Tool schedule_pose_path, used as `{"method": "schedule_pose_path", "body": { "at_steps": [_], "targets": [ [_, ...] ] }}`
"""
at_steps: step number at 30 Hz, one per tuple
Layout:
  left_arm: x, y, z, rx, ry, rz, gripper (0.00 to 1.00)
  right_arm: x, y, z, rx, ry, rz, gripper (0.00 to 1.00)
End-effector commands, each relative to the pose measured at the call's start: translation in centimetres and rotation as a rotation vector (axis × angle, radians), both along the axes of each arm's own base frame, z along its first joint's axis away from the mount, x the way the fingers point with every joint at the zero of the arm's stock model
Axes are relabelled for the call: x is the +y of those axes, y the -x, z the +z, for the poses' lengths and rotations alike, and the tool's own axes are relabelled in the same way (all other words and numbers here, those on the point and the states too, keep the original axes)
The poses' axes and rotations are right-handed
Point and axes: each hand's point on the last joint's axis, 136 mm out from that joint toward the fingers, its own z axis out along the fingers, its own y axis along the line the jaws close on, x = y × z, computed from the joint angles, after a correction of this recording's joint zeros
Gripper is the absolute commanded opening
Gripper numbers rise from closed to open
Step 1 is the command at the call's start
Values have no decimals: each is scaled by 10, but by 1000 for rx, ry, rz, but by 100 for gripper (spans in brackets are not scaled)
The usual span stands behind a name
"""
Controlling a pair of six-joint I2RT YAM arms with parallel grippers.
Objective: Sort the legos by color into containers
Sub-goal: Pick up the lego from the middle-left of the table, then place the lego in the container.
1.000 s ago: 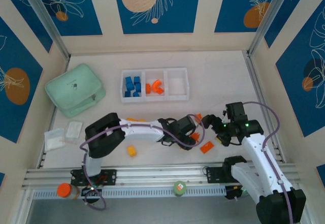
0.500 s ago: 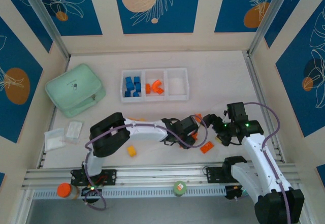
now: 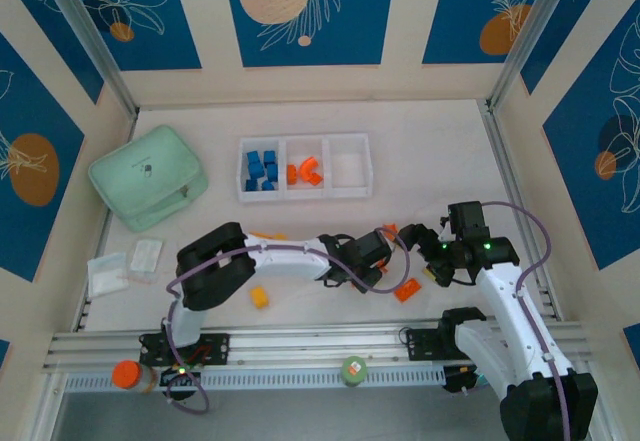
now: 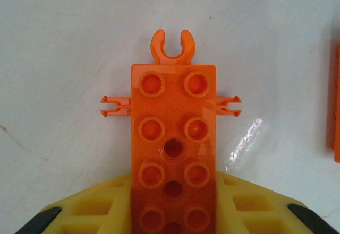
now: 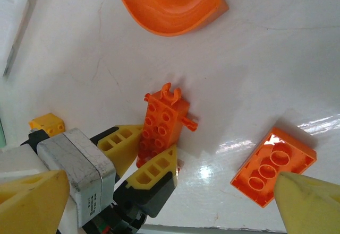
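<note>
The orange legos lie in the tray's middle section, so my left gripper will next lift and move outward over that section to release the lego.
A long orange studded lego (image 4: 172,138) lies flat on the table, and the yellow fingers (image 4: 90,207) of my left gripper (image 4: 172,191) press against both its long sides. From the right wrist view, the same lego (image 5: 164,118) sits between those closed fingers of the left gripper (image 5: 158,145). From above, the left gripper (image 3: 383,267) is at centre right. My right gripper (image 3: 420,256) hovers beside it, open and holding nothing (image 5: 170,199). The tray (image 3: 350,195) holds blue legos (image 3: 260,169) in its left compartment and orange ones (image 3: 305,171) in the middle.
An orange arch (image 5: 172,6), a flat orange brick (image 5: 273,165) and a small yellow brick (image 5: 47,122) lie loose nearby. Another yellow brick (image 3: 259,297) sits by the left arm. A mint-green case (image 3: 148,176) stands far left, with clear packets (image 3: 120,266) below it.
My left gripper has slid a little right and its jaws have narrowed onto the long orange lego. The right arm has stayed put.
</note>
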Motion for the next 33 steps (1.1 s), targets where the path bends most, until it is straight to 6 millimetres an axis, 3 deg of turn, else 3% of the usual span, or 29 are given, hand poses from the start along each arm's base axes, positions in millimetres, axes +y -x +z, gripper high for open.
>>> {"method": "schedule_pose_path", "body": {
  "at_steps": [1, 11, 20, 24, 33],
  "targets": [
    [5, -4, 26, -37, 53, 39, 26, 6, 1, 5, -18, -31, 43, 99],
    [67, -41, 81, -105, 94, 225, 24, 26, -15, 37, -105, -97, 153, 99],
    [135, -120, 143, -141, 152, 524, 24, 57, -42, 56, -178, -100, 267, 99],
    [157, -163, 147, -136, 134, 645, 24, 64, -54, 54, -180, -97, 274, 99],
    [166, -250, 128, -127, 84, 789, 24, 69, -70, 43, -163, -96, 269, 99]
  ]
}}
